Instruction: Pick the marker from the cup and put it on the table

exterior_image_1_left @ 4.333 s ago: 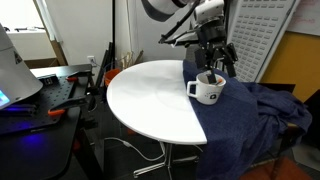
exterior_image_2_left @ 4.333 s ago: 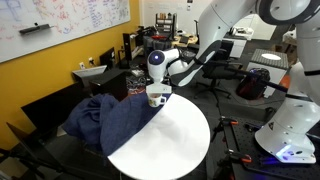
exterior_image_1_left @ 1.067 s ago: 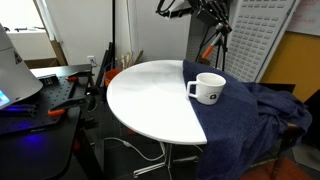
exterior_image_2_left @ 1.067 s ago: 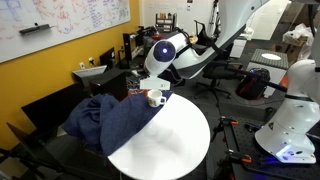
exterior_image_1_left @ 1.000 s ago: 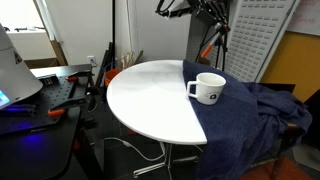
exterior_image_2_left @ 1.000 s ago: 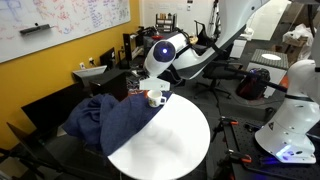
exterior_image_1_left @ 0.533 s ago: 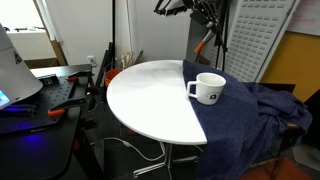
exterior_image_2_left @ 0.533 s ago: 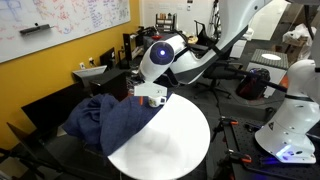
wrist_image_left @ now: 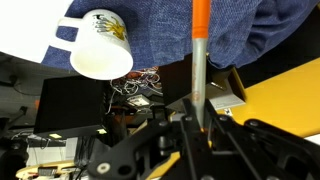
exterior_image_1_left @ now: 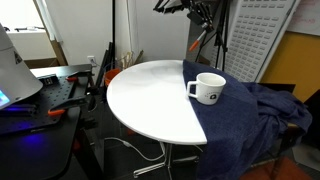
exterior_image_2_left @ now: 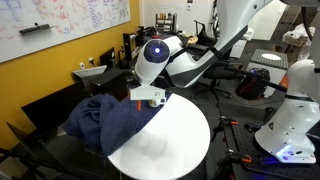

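Observation:
I will move my gripper down and away from the cup (exterior_image_1_left: 208,88) and put the marker on the cloth's edge by the bare tabletop. I will let go of it there, because that spot is empty.
The white cup (exterior_image_1_left: 208,88) stands near the edge of the round white table (exterior_image_1_left: 140,100), on the dark blue cloth (exterior_image_1_left: 250,120). From the wrist, the cup (wrist_image_left: 100,45) looks empty. My gripper (exterior_image_1_left: 204,14) hangs high above the table's far edge, shut on the marker (exterior_image_1_left: 198,44), which points down from it. In the wrist view the marker (wrist_image_left: 200,45) is orange with a grey shaft and runs straight out from between the jaws of my gripper (wrist_image_left: 196,118), over the cloth (wrist_image_left: 160,30). In both exterior views the cup is visible.
A black workbench (exterior_image_1_left: 50,95) with clutter stands beside the table. A white perforated panel (exterior_image_1_left: 255,35) is behind my arm. Chairs stand past the table (exterior_image_2_left: 175,140). The cloth (exterior_image_2_left: 105,125) hangs off the table's side.
Earlier my gripper was down at the cup; it has since risen with the marker. Over the last second it has shifted sideways, away from above the cup.

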`<state>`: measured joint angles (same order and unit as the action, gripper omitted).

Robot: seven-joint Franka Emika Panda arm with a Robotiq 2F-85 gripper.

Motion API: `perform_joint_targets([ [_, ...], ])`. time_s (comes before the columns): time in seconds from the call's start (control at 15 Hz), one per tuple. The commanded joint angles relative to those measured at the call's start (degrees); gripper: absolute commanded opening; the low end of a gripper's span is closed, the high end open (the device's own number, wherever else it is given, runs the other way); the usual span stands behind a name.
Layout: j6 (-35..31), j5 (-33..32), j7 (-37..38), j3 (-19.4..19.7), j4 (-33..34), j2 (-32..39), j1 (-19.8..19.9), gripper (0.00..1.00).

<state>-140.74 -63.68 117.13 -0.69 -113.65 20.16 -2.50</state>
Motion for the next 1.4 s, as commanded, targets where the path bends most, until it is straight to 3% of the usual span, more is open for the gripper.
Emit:
perform_joint_targets([
  [0.0, -0.03, 4.20, -5.31, -0.17, 2.89, 2.22, -0.51, 0.03],
  [0.47, -2.44, 15.59, -19.78, -0.76, 6.18, 5.48, -0.83, 0.03],
  [0.93, -5.64, 30.82, -41.40, -0.17, 9.82, 10.56, -1.50, 0.03],
  [1.33, -3.80, 45.98, -60.26, 0.16, 13.14, 14.46, -2.08, 0.03],
])
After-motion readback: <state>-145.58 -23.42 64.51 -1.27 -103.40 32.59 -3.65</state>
